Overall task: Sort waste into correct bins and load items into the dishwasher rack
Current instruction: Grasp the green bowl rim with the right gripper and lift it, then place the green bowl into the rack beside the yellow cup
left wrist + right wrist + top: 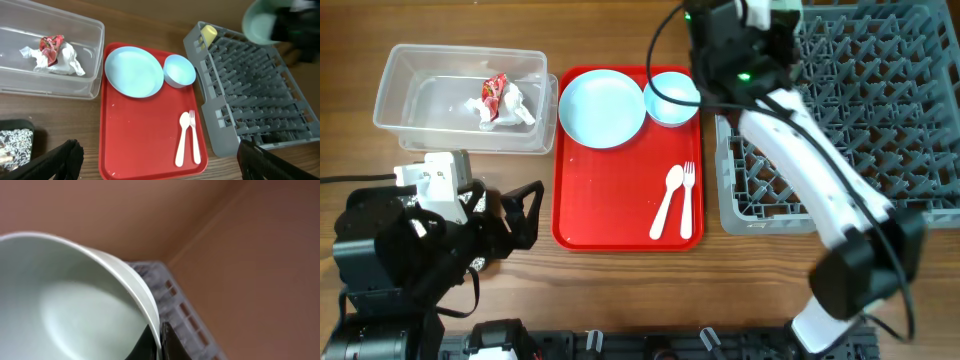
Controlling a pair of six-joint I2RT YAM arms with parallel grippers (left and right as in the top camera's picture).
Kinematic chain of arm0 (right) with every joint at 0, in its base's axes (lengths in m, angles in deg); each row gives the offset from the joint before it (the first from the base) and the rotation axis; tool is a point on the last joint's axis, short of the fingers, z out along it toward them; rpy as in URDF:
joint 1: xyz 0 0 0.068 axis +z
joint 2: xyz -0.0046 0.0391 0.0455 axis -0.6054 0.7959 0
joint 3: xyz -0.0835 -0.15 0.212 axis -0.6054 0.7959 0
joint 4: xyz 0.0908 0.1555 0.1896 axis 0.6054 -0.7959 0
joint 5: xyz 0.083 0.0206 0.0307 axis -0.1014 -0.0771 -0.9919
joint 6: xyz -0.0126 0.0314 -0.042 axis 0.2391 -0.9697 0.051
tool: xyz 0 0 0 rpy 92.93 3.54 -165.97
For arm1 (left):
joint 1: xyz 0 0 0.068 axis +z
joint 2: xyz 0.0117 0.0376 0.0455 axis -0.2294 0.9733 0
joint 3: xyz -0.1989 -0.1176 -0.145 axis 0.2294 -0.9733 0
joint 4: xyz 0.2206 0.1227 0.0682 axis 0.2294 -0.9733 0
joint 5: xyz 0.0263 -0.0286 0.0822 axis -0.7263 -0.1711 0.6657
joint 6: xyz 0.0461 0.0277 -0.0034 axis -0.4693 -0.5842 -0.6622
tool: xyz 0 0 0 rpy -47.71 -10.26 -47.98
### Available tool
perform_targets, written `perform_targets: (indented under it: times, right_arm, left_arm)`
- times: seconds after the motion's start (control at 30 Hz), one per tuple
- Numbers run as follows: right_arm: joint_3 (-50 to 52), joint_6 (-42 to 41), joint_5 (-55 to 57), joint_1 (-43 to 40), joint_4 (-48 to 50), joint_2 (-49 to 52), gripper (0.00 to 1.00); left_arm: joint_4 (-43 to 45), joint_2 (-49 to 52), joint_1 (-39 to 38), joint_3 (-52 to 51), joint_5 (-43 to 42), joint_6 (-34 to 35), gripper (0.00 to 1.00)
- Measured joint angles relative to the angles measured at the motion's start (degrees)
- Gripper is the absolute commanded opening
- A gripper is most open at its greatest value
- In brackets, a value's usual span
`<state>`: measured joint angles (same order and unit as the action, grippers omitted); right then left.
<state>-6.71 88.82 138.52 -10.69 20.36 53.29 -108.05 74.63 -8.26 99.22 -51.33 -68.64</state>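
Note:
My right gripper holds the pale green bowl [65,310] by its rim. It should next tilt and lower the bowl onto the rack wires beside the yellow cup and release the bowl's rim, because those wires are empty.
My right gripper [159,341] is shut on the rim of the pale green bowl [65,310] and holds it above the far left corner of the grey dishwasher rack [880,100]; the bowl also shows in the left wrist view [260,22]. A yellow cup [208,34] lies in that rack corner. The pale blue plate [603,107], pale blue bowl [672,98], white spoon [666,200] and fork [687,198] lie on the red serving tray [610,210]. The clear tub [420,70] holds the red wrapper [494,90] and white napkin [510,110]. My left gripper [508,205] is open and empty, left of the tray's near edge.
A black thing [15,142] with pale speckles shows at the lower left of the left wrist view; in the overhead view my left arm hides most of it. The right arm [810,170] crosses over the rack's left side. The wooden table [620,290] shows around everything.

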Motion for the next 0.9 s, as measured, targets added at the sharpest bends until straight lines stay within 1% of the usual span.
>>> perform_targets:
  times: [0.1, 0.2, 0.27, 0.33, 0.4, 0.47, 0.63, 0.8, 0.9]
  right_arm:
    - [0.1, 12.7, 3.6, 0.1, 12.4, 6.3, 0.04]
    - [0.2, 28.2, 6.8, 0.1, 26.2, 12.4, 0.05]
    - [0.3, 36.9, 8.4, -0.1, 34.9, 15.1, 0.04]
    - [0.3, 44.8, 10.1, -0.3, 41.9, 17.1, 0.04]
    - [0.3, 50.9, 11.2, -0.7, 44.4, 18.1, 0.04]
    - [0.3, 54.8, 12.2, -1.0, 44.0, 18.4, 0.04]
    - [0.3, 60.0, 13.2, -1.5, 42.4, 18.6, 0.04]
    - [0.5, 61.1, 13.5, -1.5, 41.7, 18.7, 0.04]
    - [2.6, 61.1, 13.6, -1.5, 41.7, 18.6, 0.04]
  left_arm:
    - [0.0, 0.0, 0.0, 0.0, 0.0, 0.0, 1.00]
    - [0.0, 0.0, 0.0, 0.0, 0.0, 0.0, 1.00]
    - [0.0, 0.0, 0.0, 0.0, 0.0, 0.0, 1.00]
    - [0.0, 0.0, 0.0, 0.0, 0.0, 0.0, 1.00]
    - [0.0, 0.0, 0.0, 0.0, 0.0, 0.0, 1.00]
    - [0.0, 0.0, 0.0, 0.0, 0.0, 0.0, 1.00]
    - [0.0, 0.1, 0.0, 0.0, 0.0, 0.0, 1.00]
    - [0.0, 0.1, 0.0, 0.0, 0.0, 0.0, 1.00]
    - [0.0, 0.1, 0.0, 0.0, 0.0, 0.0, 1.00]
